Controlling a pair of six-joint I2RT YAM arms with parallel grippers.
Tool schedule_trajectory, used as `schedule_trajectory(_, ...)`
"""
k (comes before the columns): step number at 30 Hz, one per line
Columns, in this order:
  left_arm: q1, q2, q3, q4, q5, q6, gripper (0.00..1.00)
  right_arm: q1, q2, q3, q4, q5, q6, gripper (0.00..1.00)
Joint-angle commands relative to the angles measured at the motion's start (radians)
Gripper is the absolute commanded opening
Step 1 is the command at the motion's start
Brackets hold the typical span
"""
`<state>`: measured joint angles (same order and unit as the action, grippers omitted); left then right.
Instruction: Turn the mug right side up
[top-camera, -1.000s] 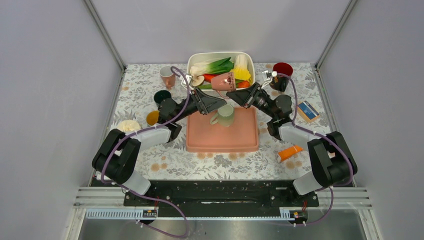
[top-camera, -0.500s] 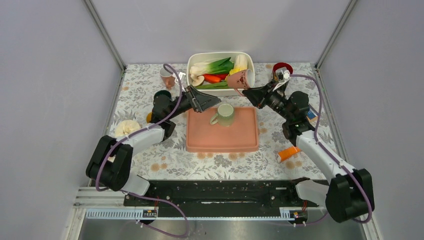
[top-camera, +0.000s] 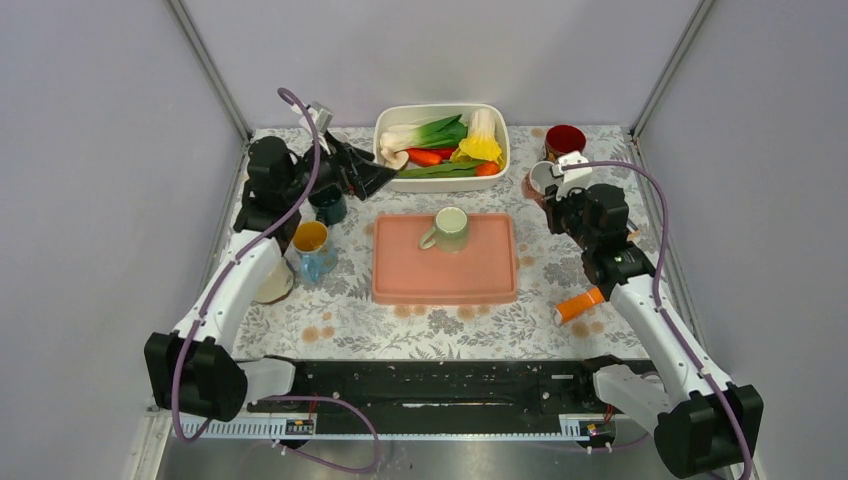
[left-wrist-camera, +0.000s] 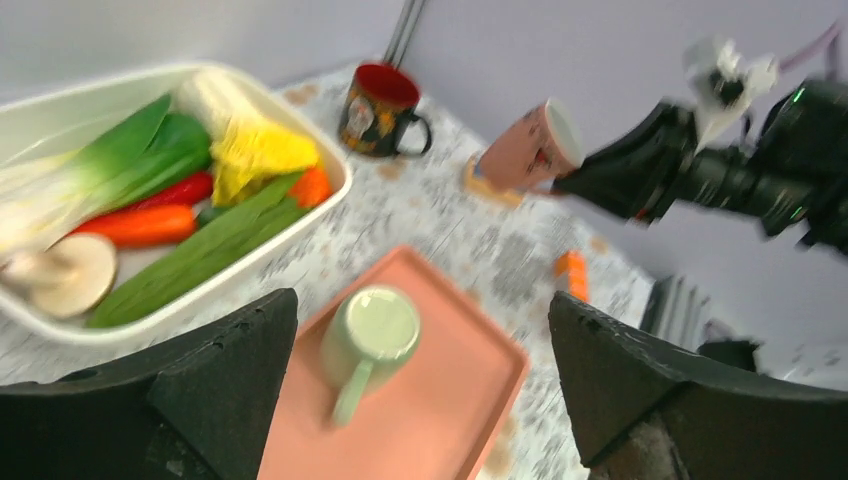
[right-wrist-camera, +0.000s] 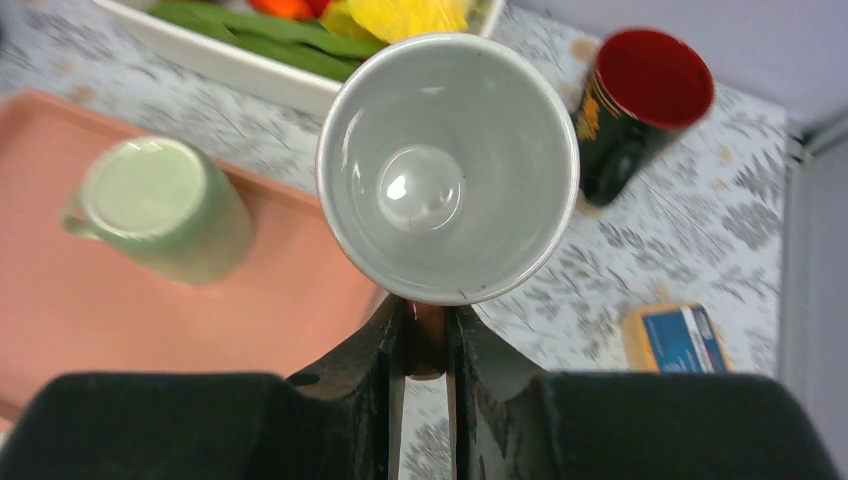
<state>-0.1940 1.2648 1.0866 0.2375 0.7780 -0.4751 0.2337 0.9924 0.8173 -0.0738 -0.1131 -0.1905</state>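
The right gripper lowers to the cloth by the sponge with the blue label next and tips its fingers down, since the mug hangs tilted. Then it lets go.
A pink mug with a white inside (top-camera: 538, 179) is held by its handle in my shut right gripper (top-camera: 553, 194), right of the pink tray (top-camera: 445, 282). In the right wrist view its mouth (right-wrist-camera: 448, 165) faces the camera and the handle sits between the fingers (right-wrist-camera: 352, 372). In the left wrist view it (left-wrist-camera: 528, 152) hangs tilted over the floral cloth. A green mug (top-camera: 450, 228) stands base up on the tray, also in the left wrist view (left-wrist-camera: 370, 336) and the right wrist view (right-wrist-camera: 160, 210). My left gripper (top-camera: 372, 178) is open and empty at the back left.
A white tub of vegetables (top-camera: 440, 107) stands at the back centre. A dark mug with a red inside (top-camera: 565, 140) is at the back right. A dark green cup (top-camera: 328, 203) and a blue glass mug (top-camera: 312, 246) are left of the tray. An orange item (top-camera: 580, 303) and a sponge with a blue label (right-wrist-camera: 680, 336) lie at the right.
My right arm carried the pink mug from over the tub to the right of the tray, turning its mouth upward. My left arm pulled back from the tray to the back left.
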Motion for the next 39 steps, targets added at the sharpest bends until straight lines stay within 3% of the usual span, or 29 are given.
schedule_trajectory(1,0.016,-0.059,0.026,-0.480,-0.035,0.426,0.99,-0.025,0.017,0.076,-0.078,0.157,-0.141,0.00)
schedule_trajectory(7,0.028,-0.079,-0.024,-0.750,-0.067,0.710,0.99,-0.096,0.139,0.078,-0.072,0.168,-0.160,0.00)
schedule_trajectory(12,0.030,-0.072,-0.065,-0.777,-0.121,0.774,0.99,-0.159,0.281,0.135,-0.047,0.159,-0.169,0.00)
schedule_trajectory(29,0.040,-0.026,-0.069,-0.805,-0.056,0.776,0.99,-0.227,0.553,0.145,0.146,0.066,-0.140,0.00)
schedule_trajectory(39,0.044,-0.025,-0.070,-0.806,-0.043,0.777,0.99,-0.227,0.633,0.250,0.052,0.056,-0.141,0.00)
